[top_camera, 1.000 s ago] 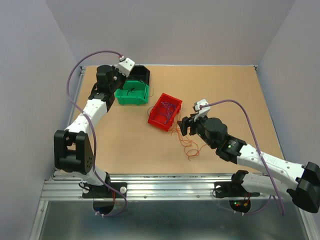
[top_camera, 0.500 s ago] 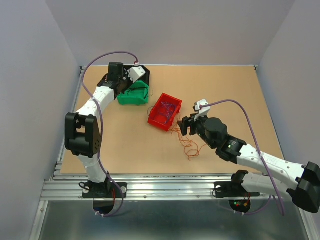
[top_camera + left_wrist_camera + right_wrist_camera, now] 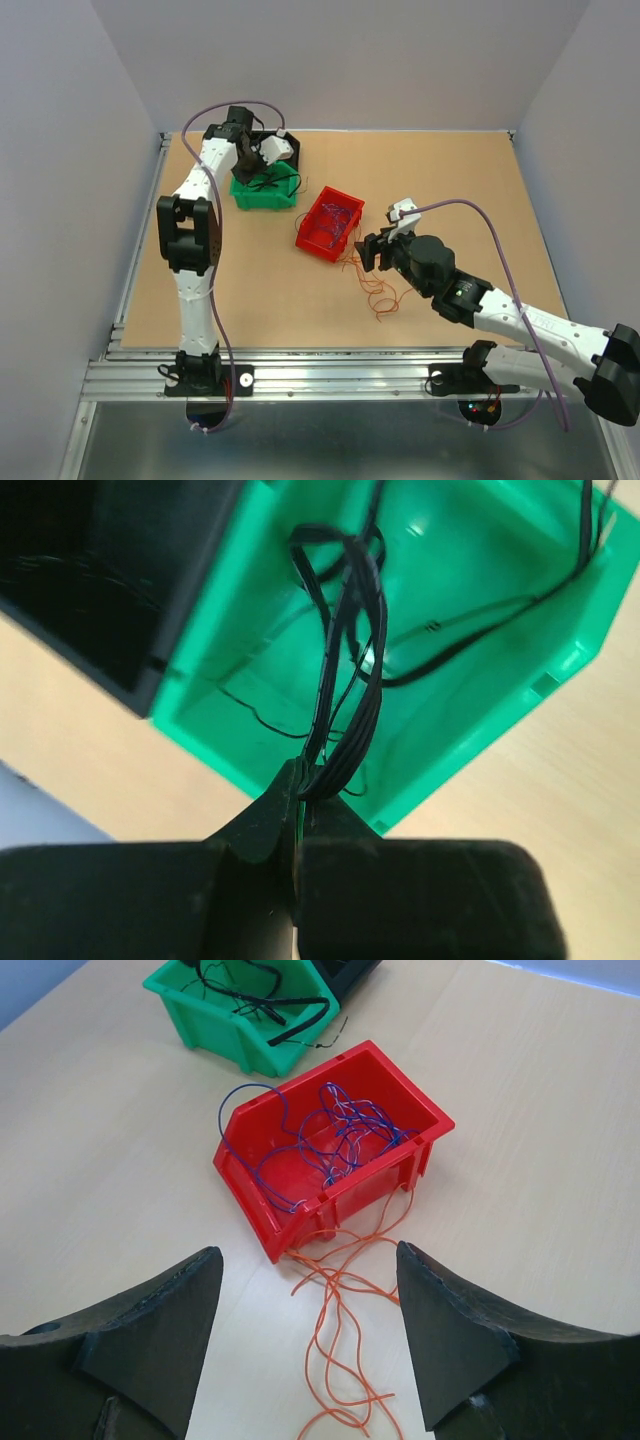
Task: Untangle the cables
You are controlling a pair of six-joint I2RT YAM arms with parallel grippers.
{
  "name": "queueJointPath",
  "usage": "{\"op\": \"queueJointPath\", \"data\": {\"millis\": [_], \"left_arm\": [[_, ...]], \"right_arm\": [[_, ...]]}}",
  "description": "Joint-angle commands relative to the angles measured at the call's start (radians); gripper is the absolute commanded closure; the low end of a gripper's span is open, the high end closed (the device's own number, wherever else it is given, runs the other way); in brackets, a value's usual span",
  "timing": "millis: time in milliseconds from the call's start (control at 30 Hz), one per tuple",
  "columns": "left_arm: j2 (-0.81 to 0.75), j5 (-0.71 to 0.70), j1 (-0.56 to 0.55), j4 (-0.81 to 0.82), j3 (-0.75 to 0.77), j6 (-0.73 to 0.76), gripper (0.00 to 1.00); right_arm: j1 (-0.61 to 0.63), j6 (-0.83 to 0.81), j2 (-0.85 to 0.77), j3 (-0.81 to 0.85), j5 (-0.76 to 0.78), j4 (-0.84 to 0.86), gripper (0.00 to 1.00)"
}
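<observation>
The bundle of black cables goes down toward the green bin's bottom next and my left gripper releases it there, since more black cable already lies in that bin.
My left gripper (image 3: 262,158) hangs over the green bin (image 3: 262,195) at the back left. In the left wrist view it (image 3: 300,782) is shut on a bundle of black cables (image 3: 348,650) that rises out of the green bin (image 3: 490,735); more black cable lies in that bin. My right gripper (image 3: 372,251) is open and empty, its jaws wide apart (image 3: 310,1265) above loose orange cables (image 3: 340,1340) on the table. The orange cables (image 3: 375,285) trail from under the red bin (image 3: 318,238). Purple/blue cables (image 3: 335,1125) lie clumped in the red bin (image 3: 350,1195).
A black bin (image 3: 288,146) stands behind the green one, touching it; it also shows in the left wrist view (image 3: 90,570). The green bin with black cables shows at the top of the right wrist view (image 3: 215,1022). Grey walls enclose the brown table (image 3: 460,190).
My left arm has lowered its gripper over the green bin, holding black cables. The right arm and the orange cables have not moved.
</observation>
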Motion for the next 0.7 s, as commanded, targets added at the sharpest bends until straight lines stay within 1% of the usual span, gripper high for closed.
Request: {"op": "queueJointPath", "data": {"millis": [0, 33, 133, 200, 233, 333, 400, 433, 467, 500, 533, 567, 600, 667], "left_arm": [[0.022, -0.059, -0.024, -0.206, 0.057, 0.065, 1.00], [0.027, -0.105, -0.040, -0.202, 0.037, 0.066, 1.00], [0.058, -0.170, -0.060, -0.142, 0.043, 0.046, 1.00], [0.099, -0.168, -0.063, -0.155, 0.078, 0.042, 1.00], [0.114, -0.200, -0.066, -0.171, 0.112, 0.043, 1.00], [0.156, -0.245, -0.070, -0.162, 0.126, 0.042, 1.00], [0.160, -0.259, -0.072, -0.137, 0.124, 0.039, 0.98], [0.153, -0.248, -0.070, -0.108, 0.123, 0.037, 0.94], [0.142, -0.234, -0.069, -0.097, 0.118, 0.040, 0.89], [0.113, -0.224, -0.069, -0.085, 0.114, 0.042, 0.82], [0.096, -0.207, -0.069, -0.065, 0.103, 0.042, 0.72], [0.072, -0.202, -0.069, -0.059, 0.103, 0.043, 0.68], [0.062, -0.196, -0.069, -0.057, 0.106, 0.042, 0.62], [0.039, -0.202, -0.069, -0.059, 0.121, 0.036, 0.58]], "right_arm": [[0.002, -0.001, -0.007, -0.004, -0.010, 0.027, 0.25], [0.002, 0.000, -0.004, -0.004, -0.010, 0.027, 0.25], [0.002, 0.002, 0.002, 0.000, -0.011, 0.027, 0.25], [0.002, 0.002, 0.005, 0.002, -0.014, 0.027, 0.25], [0.000, 0.002, 0.007, 0.002, -0.014, 0.027, 0.25], [0.002, 0.000, 0.007, 0.002, -0.010, 0.027, 0.25], [0.002, -0.001, 0.007, 0.001, -0.008, 0.027, 0.25], [0.000, -0.003, 0.008, 0.001, -0.005, 0.027, 0.25], [0.000, -0.003, 0.010, 0.001, -0.007, 0.027, 0.25], [0.002, -0.003, 0.011, 0.002, -0.007, 0.027, 0.25], [0.000, -0.003, 0.014, 0.004, -0.007, 0.027, 0.25], [0.000, -0.003, 0.017, 0.004, -0.007, 0.027, 0.25], [0.002, -0.003, 0.019, 0.007, -0.007, 0.027, 0.25], [0.002, 0.002, 0.028, 0.010, -0.002, 0.027, 0.25]]}}
